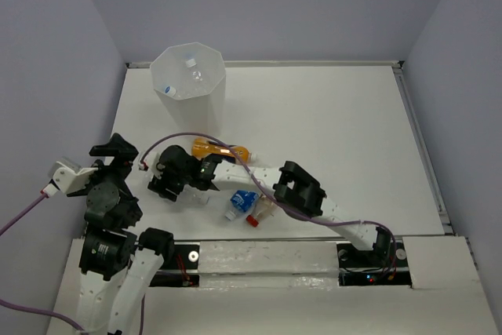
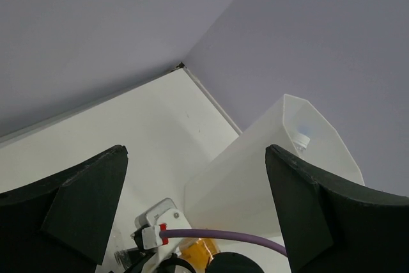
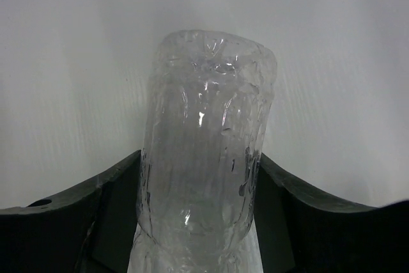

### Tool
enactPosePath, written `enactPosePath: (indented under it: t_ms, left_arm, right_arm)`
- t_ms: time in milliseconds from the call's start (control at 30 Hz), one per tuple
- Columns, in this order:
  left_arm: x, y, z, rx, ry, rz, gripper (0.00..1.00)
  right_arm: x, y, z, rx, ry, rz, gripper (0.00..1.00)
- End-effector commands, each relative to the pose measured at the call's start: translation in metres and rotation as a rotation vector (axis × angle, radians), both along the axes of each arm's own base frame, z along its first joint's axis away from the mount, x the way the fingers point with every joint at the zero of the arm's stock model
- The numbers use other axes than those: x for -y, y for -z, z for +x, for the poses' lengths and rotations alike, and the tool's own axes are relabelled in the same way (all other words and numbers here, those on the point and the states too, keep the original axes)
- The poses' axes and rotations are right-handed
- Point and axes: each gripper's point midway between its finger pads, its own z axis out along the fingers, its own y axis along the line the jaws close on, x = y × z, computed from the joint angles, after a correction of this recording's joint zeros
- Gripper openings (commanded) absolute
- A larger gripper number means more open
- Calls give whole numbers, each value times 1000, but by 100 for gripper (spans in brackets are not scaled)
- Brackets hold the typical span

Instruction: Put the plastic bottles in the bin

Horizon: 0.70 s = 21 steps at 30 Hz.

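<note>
My right gripper needs to rise next and move outward past the bin's rim to let go of the bottle, because the bin's open top [image 1: 188, 74] is outward of my right gripper and above it.
In the right wrist view a clear crumpled plastic bottle [image 3: 204, 113] stands between the two dark fingers, which press on both of its sides; my right gripper [image 3: 199, 158] is shut on it. From above, that gripper [image 1: 169, 184] sits low on the table, left of centre, hiding most of the bottle. An orange bottle [image 1: 220, 149], a blue-labelled bottle [image 1: 241, 203] and a red-capped bottle [image 1: 263, 213] lie nearby. The white faceted bin [image 1: 205, 103] stands at the back left with bottles [image 1: 196, 76] inside. My left gripper [image 2: 196, 151] is open and empty, facing the bin [image 2: 255, 177].
A purple cable [image 1: 184, 137] arches over the right arm's wrist, near the orange bottle [image 2: 201, 247]. The left arm [image 1: 110, 194] is folded close beside the right gripper. A raised rim [image 1: 420, 139] runs along the table's right edge, with walls behind.
</note>
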Motion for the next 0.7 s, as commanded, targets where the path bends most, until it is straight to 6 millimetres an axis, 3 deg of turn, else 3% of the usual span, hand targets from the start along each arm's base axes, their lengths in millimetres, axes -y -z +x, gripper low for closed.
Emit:
enactPosePath:
  t_ms: [0,33,100,200,233,267,300,333,400,433,467,667]
  left_arm:
    - [-7,-23,-10,85,-29,-23,99]
    - [-7,-23,-10,84,-27,-22,99]
    - [-7,-23,-10,83,-28,-18,99]
    - [-7,-24,-11,87,-27,-15,99]
    - [-7,-24,-12,87,-26,-11,99]
    - [-7,-24,-12,86,-23,-7,99]
    - [-7,-24,-12,86,-22,-4,99]
    - [-5,-24,-12,84,-12,3,99]
    - [-1,-24,-10,87,12,9,99]
    - [0,-25,-9,90,19,11,99]
    - [1,-25,-9,92,30,13,99]
    - [16,-25,-4,103,117,24,99]
  right_arm:
    - [-21,-78,3,71,56,208,56]
    - [-20,-103,10,98,99,272,52]
    - [-18,-135,15,122,137,352,47]
    - [-2,-191,28,126,202,511,45]
    - [10,-204,43,128,260,550,45]
    - [21,-251,47,125,288,679,45]
    - [32,-245,53,117,313,682,43]
    - [47,-258,72,131,367,718,43]
    - [72,-302,86,158,412,822,41]
    - [82,-311,93,172,437,843,40]
    - [99,-338,103,203,459,902,40]
    - [154,-434,126,363,515,1161,39]
